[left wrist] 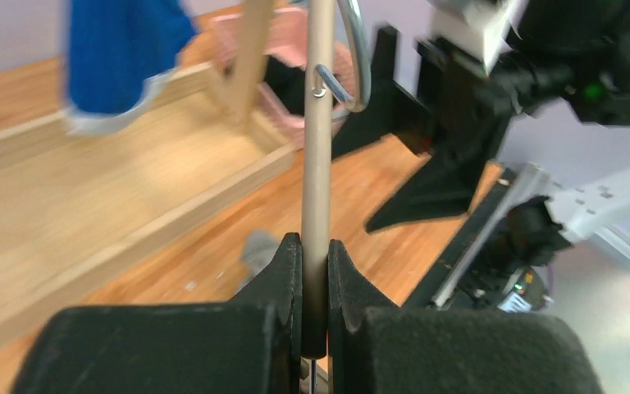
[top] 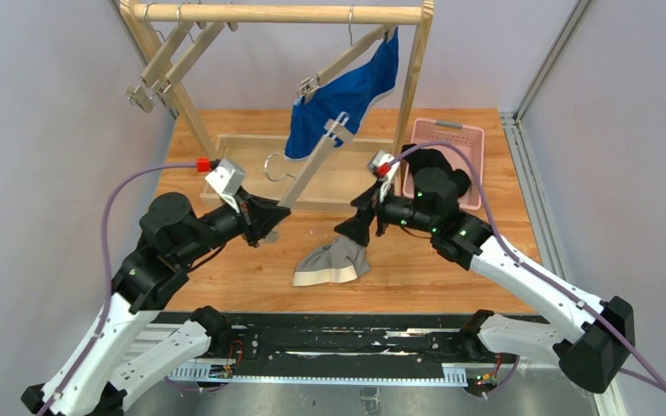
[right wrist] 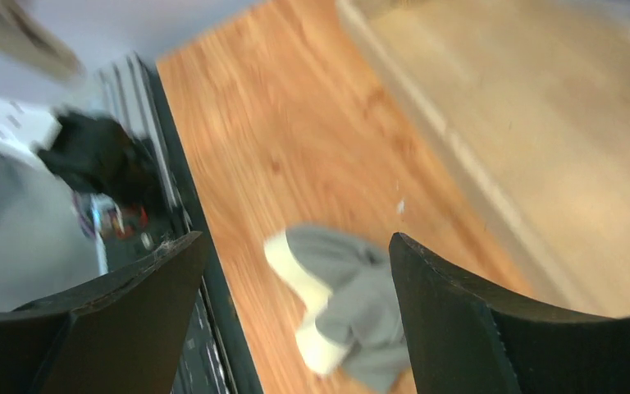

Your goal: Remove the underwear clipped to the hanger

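The fold lies below and back from my right gripper, so my right gripper will next go down and back onto the grey cloth (top: 355, 259) beside the paler waistband.
Grey underwear (top: 333, 264) with a paler waistband lies crumpled on the wooden table, loose. My right gripper (top: 353, 230) hangs just above it, open, and the cloth (right wrist: 346, 302) shows below the gap between its wide-spread fingers (right wrist: 467, 324). Blue underwear (top: 347, 91) hangs clipped to a wooden hanger (top: 344, 59) on the rail at the right. My left gripper (top: 269, 221) is shut on the bar of a bare hanger (top: 314, 165), its metal hook (left wrist: 353, 57) pointing away from the right arm. That bar (left wrist: 318, 164) runs straight out from between the closed jaws.
A wooden rack (top: 282, 13) stands at the back on a shallow tray base (top: 225, 143), with empty hangers (top: 169, 61) at its left. A pink basket (top: 464, 139) sits at the back right, partly behind the right arm, with something dark in it.
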Motion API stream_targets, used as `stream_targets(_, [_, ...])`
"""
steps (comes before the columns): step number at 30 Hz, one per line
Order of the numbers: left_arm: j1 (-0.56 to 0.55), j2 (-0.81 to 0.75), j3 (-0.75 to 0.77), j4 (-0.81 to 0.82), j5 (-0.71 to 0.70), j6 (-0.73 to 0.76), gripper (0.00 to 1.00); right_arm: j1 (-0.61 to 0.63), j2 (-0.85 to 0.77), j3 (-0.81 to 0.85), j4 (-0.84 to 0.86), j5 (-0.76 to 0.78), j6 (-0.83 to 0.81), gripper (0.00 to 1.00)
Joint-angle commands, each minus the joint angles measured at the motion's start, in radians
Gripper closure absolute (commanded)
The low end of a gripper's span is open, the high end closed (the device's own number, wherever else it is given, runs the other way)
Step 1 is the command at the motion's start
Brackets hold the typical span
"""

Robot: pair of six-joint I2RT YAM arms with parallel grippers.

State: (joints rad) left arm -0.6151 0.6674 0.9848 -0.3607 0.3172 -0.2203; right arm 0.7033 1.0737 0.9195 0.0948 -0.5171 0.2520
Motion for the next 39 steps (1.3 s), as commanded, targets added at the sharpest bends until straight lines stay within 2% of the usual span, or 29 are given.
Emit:
stream_targets(1, [-0.005, -0.051, 0.14, -0.401, -0.305, 0.05, 1.0, 0.114, 0.055, 0.002, -0.338, 0.24, -0.231, 0.17])
stream_targets(4, [-0.005, -0.047, 0.202, -0.543, -0.393, 0.012, 1.0, 0.17, 0.103, -0.029, -0.358, 0.34, -0.241, 0.16])
stream_targets(9, [-0.005, -0.033, 0.202, -0.675, -0.523, -0.036, 1.0, 0.255, 0.217, -0.042, -0.359, 0.45, -0.257, 0.14])
stream_targets(16, [-0.005, -0.02, 0.216, -0.705, -0.741, -0.029, 1.0, 0.28, 0.377, -0.02, -0.329, 0.419, -0.24, 0.11])
stream_targets(20, [-0.005, 0.018, 0.233, -0.704, -0.839, 0.001, 1.0, 0.282, 0.461, -0.023, -0.313, 0.418, -0.213, 0.12])
stream_targets(22, [-0.005, 0.047, 0.245, -0.704, -0.886, 0.026, 1.0, 0.285, 0.495, -0.022, -0.322, 0.424, -0.202, 0.23])
stream_targets(24, [-0.005, 0.071, 0.26, -0.691, -0.913, 0.066, 1.0, 0.289, 0.517, -0.024, -0.335, 0.434, -0.193, 0.39])
stream_targets(27, [-0.004, 0.105, 0.269, -0.64, -0.91, 0.118, 1.0, 0.291, 0.53, -0.036, -0.345, 0.448, -0.186, 0.7])
stream_targets(29, [0.0, 0.141, 0.275, -0.611, -0.911, 0.146, 1.0, 0.291, 0.522, -0.04, -0.357, 0.464, -0.182, 0.96])
stream_targets(31, [0.033, 0.185, 0.288, -0.583, -0.865, 0.179, 1.0, 0.292, 0.494, -0.045, -0.369, 0.478, -0.18, 0.99])
stream_targets(36, [0.291, 0.27, 0.337, -0.472, -0.517, 0.236, 1.0, 0.291, 0.357, -0.037, -0.423, 0.551, -0.177, 0.99])
stream_targets(39, [0.339, 0.356, 0.443, -0.473, -0.434, 0.274, 1.0, 0.288, 0.262, -0.002, -0.496, 0.633, -0.173, 0.99])
